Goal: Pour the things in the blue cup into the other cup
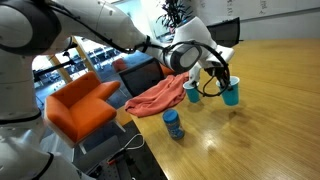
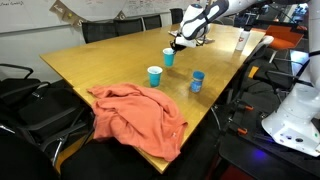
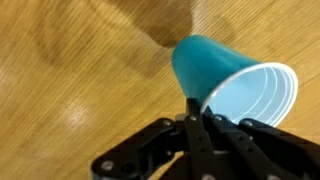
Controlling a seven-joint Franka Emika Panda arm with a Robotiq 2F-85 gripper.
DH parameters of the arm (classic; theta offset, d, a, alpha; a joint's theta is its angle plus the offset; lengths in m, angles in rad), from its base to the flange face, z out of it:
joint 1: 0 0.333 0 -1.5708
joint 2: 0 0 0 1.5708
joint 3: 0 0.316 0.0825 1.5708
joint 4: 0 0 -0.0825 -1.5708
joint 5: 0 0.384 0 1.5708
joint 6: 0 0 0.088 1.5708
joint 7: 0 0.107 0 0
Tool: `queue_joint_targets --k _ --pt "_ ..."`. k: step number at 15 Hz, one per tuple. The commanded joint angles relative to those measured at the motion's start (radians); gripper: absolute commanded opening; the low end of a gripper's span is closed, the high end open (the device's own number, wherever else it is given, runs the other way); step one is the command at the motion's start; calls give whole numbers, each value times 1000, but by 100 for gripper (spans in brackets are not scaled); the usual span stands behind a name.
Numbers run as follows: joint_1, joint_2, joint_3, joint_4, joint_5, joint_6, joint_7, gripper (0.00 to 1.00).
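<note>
The blue cup has empty wood beneath it, so my gripper should next lower the cup until its base touches the table and then let go of the cup's rim.
The blue cup (image 3: 205, 60) is turquoise and fills the upper right of the wrist view, with its open mouth towards the camera. My gripper (image 3: 190, 120) is shut on its rim. In both exterior views the gripper (image 1: 216, 84) (image 2: 176, 45) is at this cup (image 1: 231, 94) (image 2: 168, 57), far out on the wooden table. The cup hangs above the table. The other cup (image 1: 192, 92) (image 2: 154, 75), shorter with a pale inside, stands upright a short way off, next to the cloth. What is inside either cup does not show.
A crumpled red-orange cloth (image 1: 155, 97) (image 2: 135, 115) lies on the table near its edge. A small dark-blue patterned jar (image 1: 172, 123) (image 2: 197, 81) stands by the table's edge. A white bottle (image 2: 241, 40) stands at a far corner. Chairs surround the wooden table (image 2: 90, 62).
</note>
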Motion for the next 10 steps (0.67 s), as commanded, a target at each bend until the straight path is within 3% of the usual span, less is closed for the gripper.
queue_joint_targets --k 1,9,10 --pt "5 11 -13 -17 36 22 -23 1" --pt "12 65 -37 -9 31 8 -20 1" --pt "13 67 -38 -8 31 4 -20 29"
